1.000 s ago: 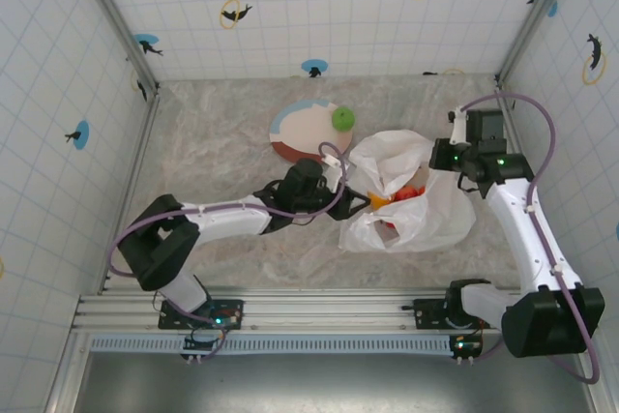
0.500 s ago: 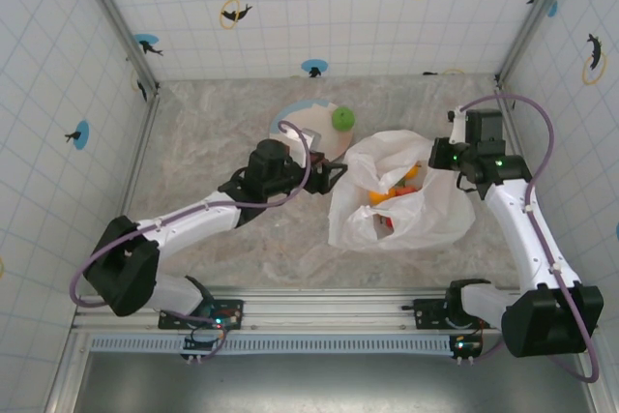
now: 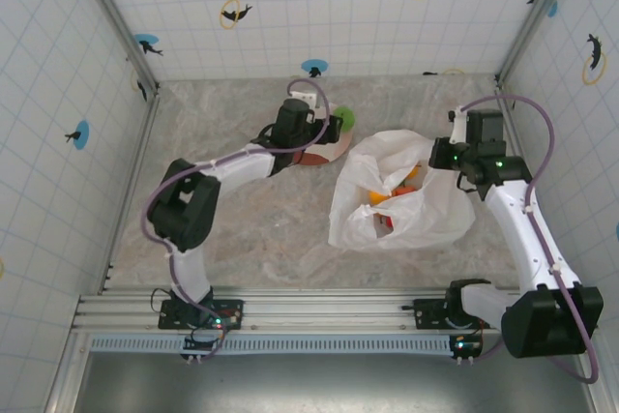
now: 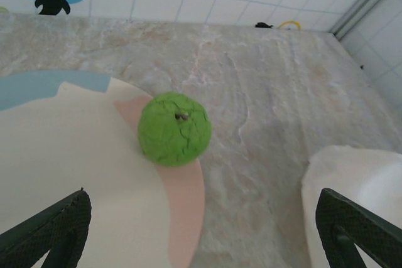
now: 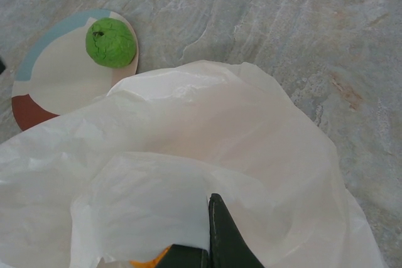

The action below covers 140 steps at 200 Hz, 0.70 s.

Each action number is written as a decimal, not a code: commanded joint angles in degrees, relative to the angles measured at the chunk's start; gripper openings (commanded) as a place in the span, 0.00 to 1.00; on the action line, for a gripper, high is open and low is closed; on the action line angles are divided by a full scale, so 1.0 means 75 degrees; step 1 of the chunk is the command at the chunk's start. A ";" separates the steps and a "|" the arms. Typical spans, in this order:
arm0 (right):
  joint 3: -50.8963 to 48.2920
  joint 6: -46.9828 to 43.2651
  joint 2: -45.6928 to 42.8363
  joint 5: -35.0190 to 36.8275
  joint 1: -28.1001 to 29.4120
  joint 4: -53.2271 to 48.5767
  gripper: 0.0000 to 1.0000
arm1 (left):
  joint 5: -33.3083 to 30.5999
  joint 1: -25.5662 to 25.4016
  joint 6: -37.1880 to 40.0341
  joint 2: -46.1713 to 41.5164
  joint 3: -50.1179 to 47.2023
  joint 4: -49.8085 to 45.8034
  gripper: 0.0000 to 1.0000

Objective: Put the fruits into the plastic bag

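Note:
My left gripper needs to go down and outward next until its open fingers are around the green apple [image 4: 174, 129], as the fruit is still below and outward of them.
One green apple [image 3: 342, 119] lies on the right rim of the round plate [image 3: 322, 153]. My left gripper [image 3: 326, 130] hovers over the plate just short of the apple [image 4: 174, 128]. It is open wide, and its dark fingertips [image 4: 49, 231] stand far apart with nothing between them. The crinkled white plastic bag [image 3: 426, 210] lies right of the plate, mouth open towards the left. Orange and red fruits [image 3: 381, 198] show inside it. My right gripper [image 3: 447, 156] is shut on the bag's upper edge [image 5: 188, 211], its fingers [image 5: 221, 233] pinching the film.
The cream, blue and brown plate [image 5: 56, 83] sits at the back middle of the marble floor [image 3: 242, 220]. Tiled walls close in the left, back and right sides. A corner of the bag [image 4: 358, 171] lies just right of the left gripper.
My left arm has swung away from the bag's mouth, back and up to the plate, and now hangs open by the green apple. The right arm has held still, but the bag's left side has shifted a little to the left.

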 commanded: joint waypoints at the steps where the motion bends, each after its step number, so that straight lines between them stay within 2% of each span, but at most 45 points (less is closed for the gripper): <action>1: -0.0197 -0.0106 -0.0196 -0.0005 -0.0090 0.0094 0.00 | -0.0337 -0.0020 0.0600 0.0673 0.0815 -0.0668 0.96; 68: -0.0191 -0.0070 -0.0065 -0.0158 -0.0121 0.0177 0.00 | -0.0538 -0.0021 0.1213 0.2577 0.3170 -0.1681 0.98; 140: -0.0137 -0.0076 -0.0017 -0.0167 -0.0136 0.0180 0.00 | -0.0747 -0.0024 0.1363 0.3851 0.4628 -0.2094 0.98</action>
